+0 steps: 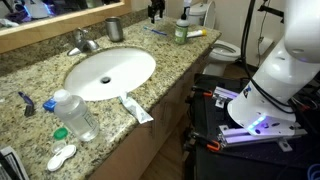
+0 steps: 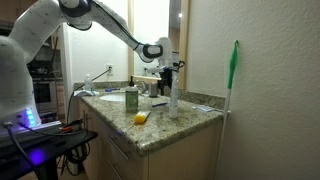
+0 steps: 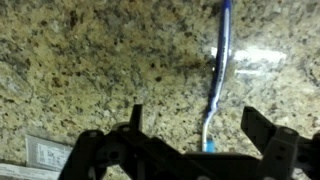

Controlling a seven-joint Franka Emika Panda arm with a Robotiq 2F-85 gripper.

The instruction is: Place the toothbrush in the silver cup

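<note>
My gripper moves down onto the toothbrush's thin white neck (image 3: 208, 119) by the light blue end next. The open fingers hover above the counter on either side.
The toothbrush (image 3: 217, 80), slim, dark blue and white, lies flat on the granite counter. In the wrist view it runs from the top edge down to between my fingers. My gripper (image 3: 200, 135) is open and hovers over the toothbrush, one finger on each side, without touching it. In an exterior view the gripper (image 1: 155, 10) hangs above the toothbrush (image 1: 155, 30) near the back of the counter. The silver cup (image 1: 114, 29) stands upright beside the faucet, to the left of the toothbrush. It also shows in an exterior view (image 2: 153, 88), with the gripper (image 2: 167, 72) behind it.
A white oval sink (image 1: 108, 72) fills the counter's middle. A clear bottle (image 1: 75, 113) stands and a white toothpaste tube (image 1: 137, 108) lies near the front edge. A green pump soap bottle (image 1: 181, 30) stands right of the toothbrush. A wall outlet (image 3: 45, 152) shows in an exterior view.
</note>
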